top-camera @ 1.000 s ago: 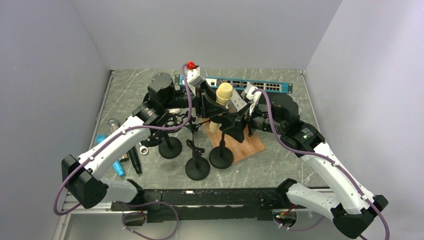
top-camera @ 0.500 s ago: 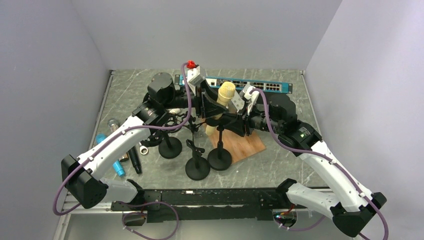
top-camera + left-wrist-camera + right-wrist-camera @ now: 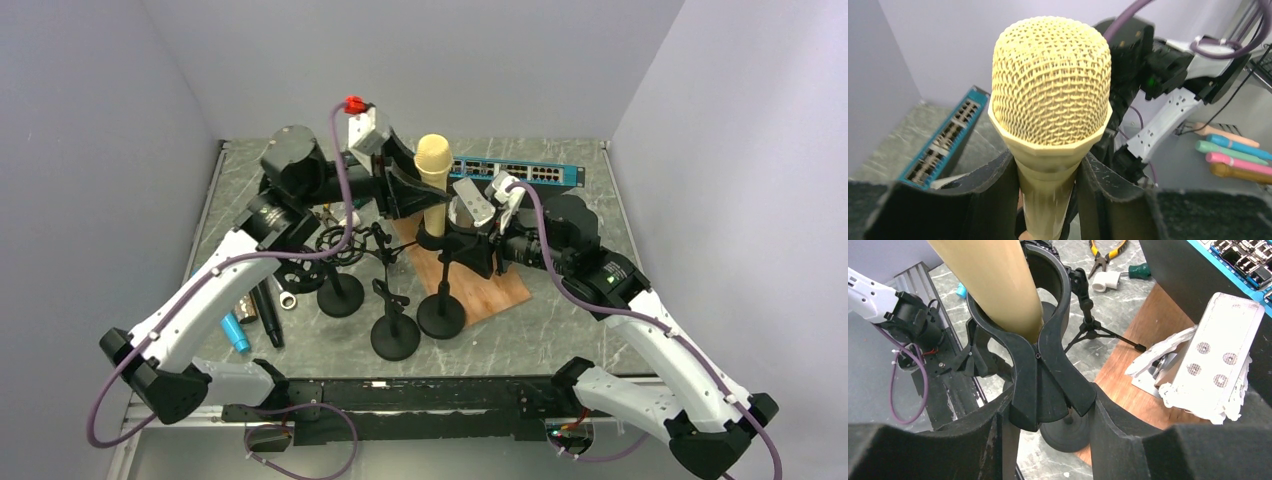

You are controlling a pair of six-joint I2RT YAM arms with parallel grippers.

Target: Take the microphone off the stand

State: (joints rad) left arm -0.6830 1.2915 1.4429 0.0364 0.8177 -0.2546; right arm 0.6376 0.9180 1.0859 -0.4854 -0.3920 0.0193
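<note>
I will next lift the microphone up from the clip (image 3: pixel 432 240) with my left gripper, then move it across and down beside the wrench and release it on the bare tabletop.
The gold microphone (image 3: pixel 433 170) stands upright, its lower body still inside the black clip (image 3: pixel 432 240) of a stand (image 3: pixel 441 316). My left gripper (image 3: pixel 408 190) is shut on the microphone's neck just under the mesh head (image 3: pixel 1050 75); its black fingers (image 3: pixel 990 195) press both sides. My right gripper (image 3: pixel 470 252) is shut on the handles of the clip (image 3: pixel 1040 370), squeezing them; the microphone's body (image 3: pixel 988 280) passes through the clip's ring.
Two more black stands (image 3: pixel 395 335) stand left of the held one, by a wooden board (image 3: pixel 490 290). A blue network switch (image 3: pixel 500 170) lies at the back. More microphones (image 3: pixel 240 320) lie at the left; pliers (image 3: pixel 1105 252) and a screwdriver lie behind.
My left arm has risen and moved back, lifting the microphone from tilted to upright and higher in the clip. My right gripper stayed in place and closed on the clip.
</note>
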